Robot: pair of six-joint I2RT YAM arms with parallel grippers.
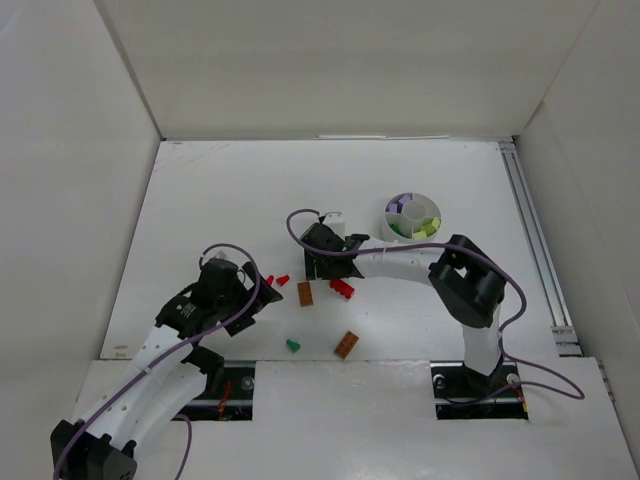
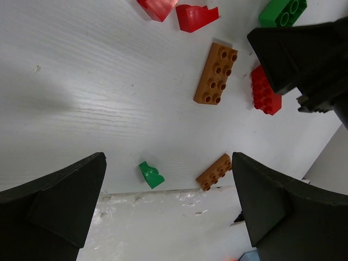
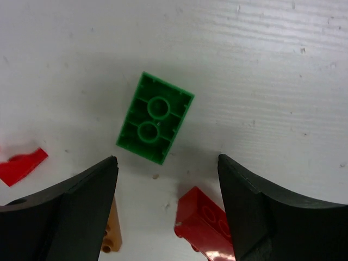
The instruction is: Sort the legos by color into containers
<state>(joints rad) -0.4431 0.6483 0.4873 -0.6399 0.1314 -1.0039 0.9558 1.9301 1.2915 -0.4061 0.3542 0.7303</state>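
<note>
The green brick lies just outward beyond my right gripper's fingers. Next, my right gripper should slide its open fingers outward to straddle the long sides of the green brick (image 3: 155, 117) and close.
The round white dish (image 1: 412, 217) holds pale yellow, green and purple legos in its wedges. Loose on the table are two small red pieces (image 2: 197, 16), an orange brick (image 2: 216, 74), a red brick (image 2: 265, 90), a small green piece (image 2: 150, 175) and a second orange brick (image 2: 214, 172). A green brick (image 3: 155, 117) lies studs-down. My right gripper (image 3: 167, 185) is open and empty, hovering just short of that green brick, with the red brick (image 3: 204, 223) between its fingers. My left gripper (image 2: 168, 201) is open and empty, left of the pile.
White walls enclose the table on three sides. A metal rail (image 1: 535, 240) runs along the right edge. The right gripper's black body (image 2: 304, 49) reaches into the left wrist view at upper right. A seam (image 2: 163, 191) crosses the table's near edge.
</note>
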